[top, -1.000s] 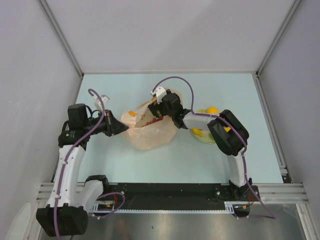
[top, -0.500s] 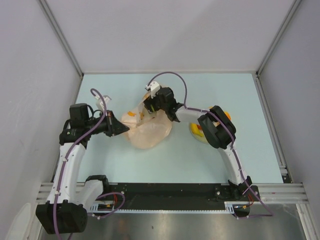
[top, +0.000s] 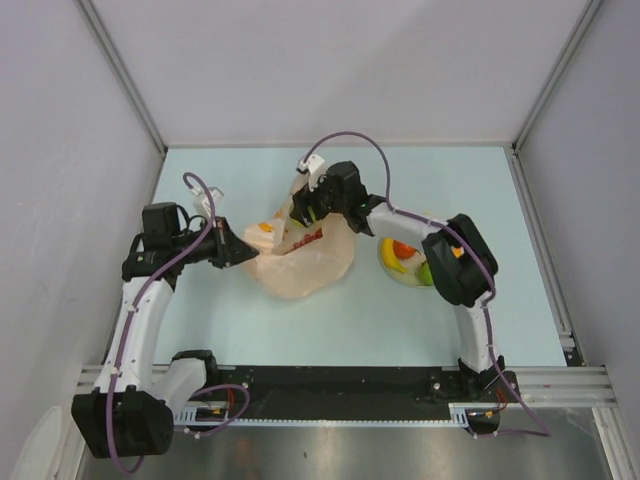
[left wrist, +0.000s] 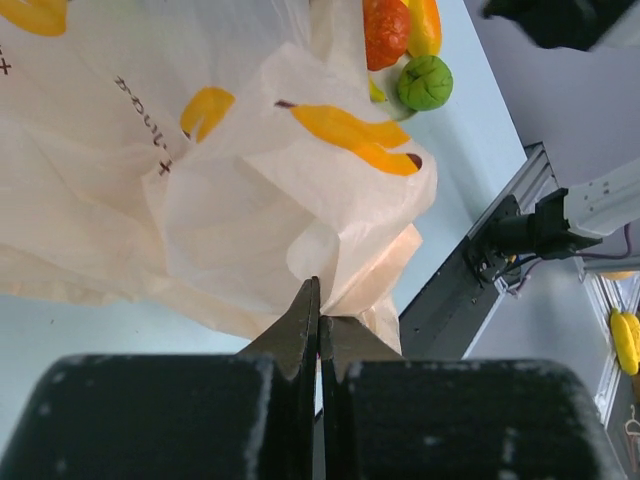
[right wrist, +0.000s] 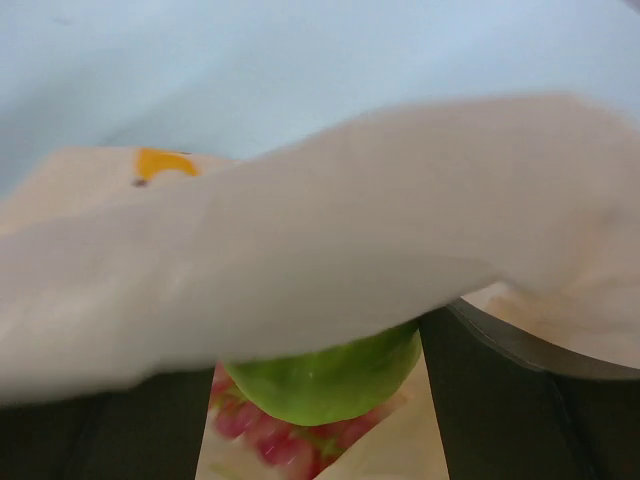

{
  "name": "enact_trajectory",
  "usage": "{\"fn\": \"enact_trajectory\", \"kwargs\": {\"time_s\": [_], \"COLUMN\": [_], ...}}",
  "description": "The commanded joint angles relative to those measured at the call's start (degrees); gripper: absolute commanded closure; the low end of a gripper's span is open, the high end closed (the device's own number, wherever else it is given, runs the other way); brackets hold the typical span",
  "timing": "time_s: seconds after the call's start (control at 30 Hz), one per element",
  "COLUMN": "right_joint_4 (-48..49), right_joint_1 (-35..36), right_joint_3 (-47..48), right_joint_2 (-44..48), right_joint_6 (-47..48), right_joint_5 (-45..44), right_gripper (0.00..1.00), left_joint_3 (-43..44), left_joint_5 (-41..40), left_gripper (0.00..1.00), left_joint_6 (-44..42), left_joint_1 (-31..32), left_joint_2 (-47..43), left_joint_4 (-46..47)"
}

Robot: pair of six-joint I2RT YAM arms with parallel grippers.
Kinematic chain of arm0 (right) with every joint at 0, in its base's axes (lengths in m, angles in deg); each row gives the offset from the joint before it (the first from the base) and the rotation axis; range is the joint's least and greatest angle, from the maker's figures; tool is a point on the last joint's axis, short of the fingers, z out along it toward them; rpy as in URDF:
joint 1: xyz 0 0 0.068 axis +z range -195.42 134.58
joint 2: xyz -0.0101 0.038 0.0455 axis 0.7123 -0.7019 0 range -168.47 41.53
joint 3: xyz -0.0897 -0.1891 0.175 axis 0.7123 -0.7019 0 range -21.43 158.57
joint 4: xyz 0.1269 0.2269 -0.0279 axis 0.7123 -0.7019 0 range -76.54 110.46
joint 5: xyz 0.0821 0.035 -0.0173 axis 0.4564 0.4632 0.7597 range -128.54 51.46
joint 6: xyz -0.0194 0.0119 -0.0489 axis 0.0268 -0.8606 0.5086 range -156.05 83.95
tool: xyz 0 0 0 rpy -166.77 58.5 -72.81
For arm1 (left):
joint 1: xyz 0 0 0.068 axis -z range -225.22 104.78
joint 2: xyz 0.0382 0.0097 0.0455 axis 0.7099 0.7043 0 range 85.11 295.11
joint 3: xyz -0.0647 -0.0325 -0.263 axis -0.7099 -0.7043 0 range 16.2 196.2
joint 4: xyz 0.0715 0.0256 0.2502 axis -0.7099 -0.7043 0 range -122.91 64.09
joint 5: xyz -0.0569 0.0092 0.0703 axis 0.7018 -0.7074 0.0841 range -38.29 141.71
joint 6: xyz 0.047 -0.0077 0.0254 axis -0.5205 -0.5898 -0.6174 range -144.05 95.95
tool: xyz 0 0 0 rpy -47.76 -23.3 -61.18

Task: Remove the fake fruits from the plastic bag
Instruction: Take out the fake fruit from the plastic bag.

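Note:
Fruits are on the plate. So next I should lift my right gripper from the bag [top: 305, 262], bring it back, lower it over the plate's near edge [top: 408, 278] and let go of the apple.
The peach plastic bag [top: 305, 262] lies mid-table, and it fills the left wrist view [left wrist: 230, 170]. My left gripper [top: 238, 249] is shut on a fold of the bag's left edge [left wrist: 320, 312]. My right gripper [top: 301, 214] is at the bag's mouth, with a green apple [right wrist: 325, 375] held between its fingers under a flap of bag film [right wrist: 330, 230]. A dark red grape bunch [right wrist: 265, 432] lies below the apple inside the bag, and it shows in the top view [top: 308, 238]. A red fruit [top: 403, 249], a yellow banana [top: 392, 263] and a green fruit [top: 425, 271] lie on the plate.
The cream plate [top: 400, 278] sits right of the bag, partly under my right arm's elbow. The left wrist view shows its fruits [left wrist: 424, 82] beyond the bag. Grey walls close in the table on three sides, and the black rail [top: 340, 385] runs along the near edge.
My right gripper went into the bag's mouth, and now sits slightly higher with the green apple. The right elbow swung right, uncovering the plate's fruits. The left gripper kept hold of the bag.

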Motion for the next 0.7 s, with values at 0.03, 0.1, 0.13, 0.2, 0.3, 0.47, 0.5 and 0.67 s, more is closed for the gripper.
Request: {"fn": "enact_trajectory", "kwargs": {"time_s": [0.03, 0.1, 0.13, 0.2, 0.3, 0.47, 0.5, 0.67], "right_joint_4": [-3.6, -8.9, -11.5, -17.7, -23.5, -36.8, -39.0, -50.4], "right_joint_1": [2.0, 3.0, 3.4, 4.6, 5.6, 5.4, 5.3, 4.0], "right_joint_3": [-3.5, -3.5, -3.5, -4.1, -6.5, -8.3, -8.9, -14.2], "right_joint_2": [15.2, 17.2, 19.0, 21.3, 26.9, 36.4, 39.9, 49.9], "right_joint_6": [1.8, 3.0, 3.9, 8.3, 14.6, 19.6, 21.9, 24.8], "right_joint_5": [14.7, 16.9, 19.1, 20.2, 18.7, 15.2, 13.4, 5.4], "right_gripper": [0.62, 0.62, 0.62, 0.63, 0.64, 0.65, 0.64, 0.64], "left_joint_3": [2.8, 4.2, 4.6, 4.6, 3.9, 2.7, 2.4, 1.8], "left_joint_5": [0.1, -0.7, -0.8, -1.2, -1.4, -0.7, -0.6, -1.6], "left_gripper": [1.00, 1.00, 1.00, 0.99, 0.99, 1.00, 1.00, 1.00], "left_joint_6": [0.4, -0.5, -0.6, 0.3, 3.0, 4.1, 5.6, 7.4], "left_joint_1": [0.3, 0.2, 0.3, 0.2, -0.2, -0.3, -0.2, -0.2], "left_joint_2": [1.8, 2.2, 2.2, 2.1, 1.4, 0.4, -0.1, -3.1], "left_joint_4": [3.7, 3.3, 3.6, 6.0, 9.7, 10.7, 12.3, 12.8]}}
